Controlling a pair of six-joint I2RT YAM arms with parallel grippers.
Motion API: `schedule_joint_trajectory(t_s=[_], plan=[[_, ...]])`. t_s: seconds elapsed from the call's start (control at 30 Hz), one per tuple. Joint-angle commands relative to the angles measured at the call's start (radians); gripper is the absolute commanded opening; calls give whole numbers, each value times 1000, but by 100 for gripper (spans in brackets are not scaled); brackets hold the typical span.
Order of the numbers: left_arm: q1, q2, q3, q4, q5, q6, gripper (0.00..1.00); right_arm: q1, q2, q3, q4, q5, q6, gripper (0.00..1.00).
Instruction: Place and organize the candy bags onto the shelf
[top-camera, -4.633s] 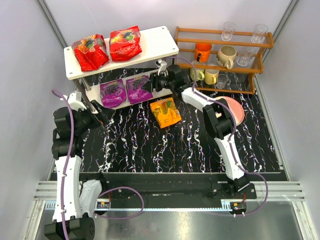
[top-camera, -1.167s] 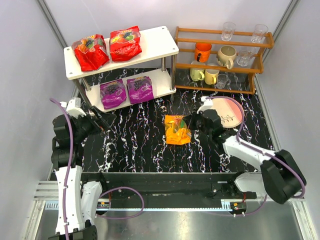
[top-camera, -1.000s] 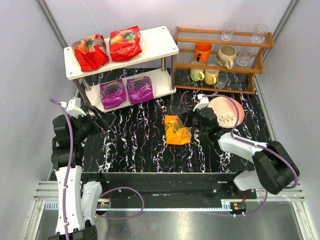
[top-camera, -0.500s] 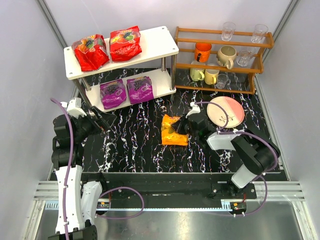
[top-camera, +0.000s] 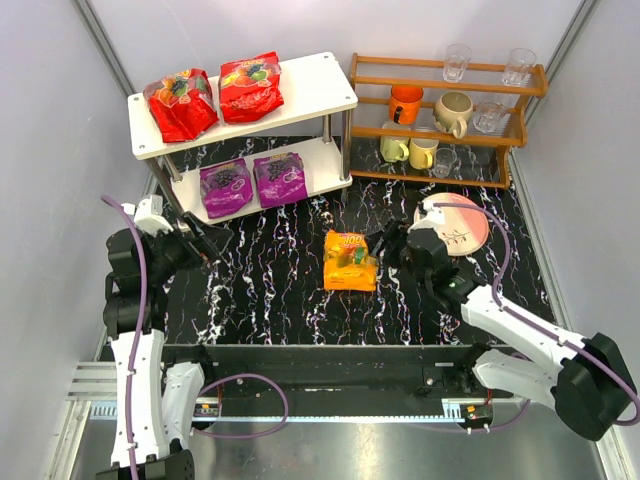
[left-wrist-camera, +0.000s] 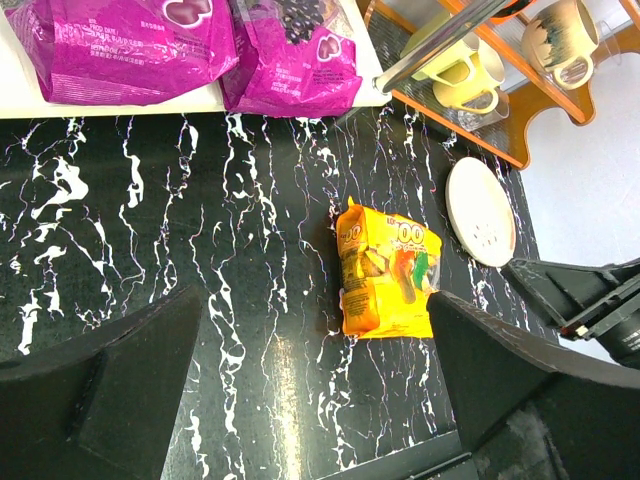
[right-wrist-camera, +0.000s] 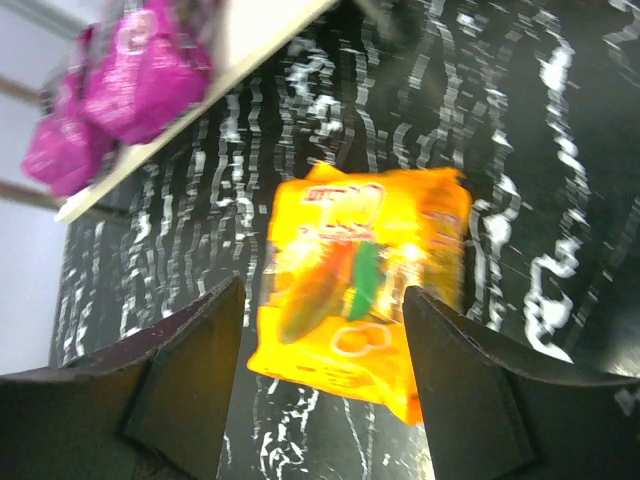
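The right gripper moves down and slightly back onto the candy bag's near end (top-camera: 362, 280) (right-wrist-camera: 342, 362) next, since that end lies below the open fingers and nearer my base.
The orange-yellow candy bag (top-camera: 350, 262) lies flat, picture side up, on the black marbled table. My right gripper (top-camera: 386, 246) hovers at its right edge, open; in the right wrist view the bag (right-wrist-camera: 360, 285) shows between the spread fingers, my right gripper (right-wrist-camera: 323, 288) holding nothing. The white shelf (top-camera: 310, 85) carries two red bags (top-camera: 181, 101) (top-camera: 250, 86) on its top board and two purple bags (top-camera: 226, 186) (top-camera: 281, 177) on the lower one. My left gripper (top-camera: 205, 243) stands open at the left, well away from the orange bag (left-wrist-camera: 390, 275).
A brown wooden rack (top-camera: 447, 110) with mugs and glasses stands at the back right. A pink-and-white plate (top-camera: 455, 222) lies just behind my right arm. Grey walls close in both sides.
My right gripper, shut on the orange bag a second ago, has opened; the bag has settled flat on the table. The right arm has swung back rightward. The left arm has not moved.
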Motion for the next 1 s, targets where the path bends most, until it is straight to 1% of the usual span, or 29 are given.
schedule_joint_trajectory(t_s=[0.0, 0.1, 0.17, 0.23, 0.5, 0.6, 0.67, 0.73, 0.77, 0.83, 0.87, 0.93, 0.97], plan=[[-1, 0, 1, 48, 21, -5, 99, 5, -23, -41, -241, 164, 180, 75], [-1, -8, 5, 53, 26, -12, 99, 8, -10, -91, -182, 106, 223, 76], [-2, -12, 5, 51, 26, -12, 99, 16, 2, -134, -78, 62, 239, 77], [-2, -20, 1, 53, 29, -13, 99, 27, 31, -147, -15, 43, 246, 77], [-2, -34, 7, 36, 31, -9, 99, 41, 186, -147, 125, -46, 254, 78], [-1, -35, 8, 28, 29, -4, 99, 42, 227, -150, 155, -66, 268, 75], [-2, -40, 4, 28, 31, -4, 99, 41, 246, -152, 155, -78, 275, 67], [-2, -40, 1, 28, 29, -5, 99, 41, 246, -165, 159, -83, 282, 54], [-2, -41, -1, 28, 31, -5, 99, 42, 228, -171, 158, -81, 282, 31], [-4, -41, -2, 28, 32, -5, 99, 42, 195, -175, 121, -63, 272, 4], [-2, -43, -2, 30, 32, -5, 99, 41, 148, -169, 95, -34, 254, 0], [-2, -41, 1, 28, 34, -5, 99, 41, 85, -132, -2, 21, 217, 0], [-1, -43, 1, 28, 34, -5, 99, 42, 15, -113, -37, 41, 170, 0]])
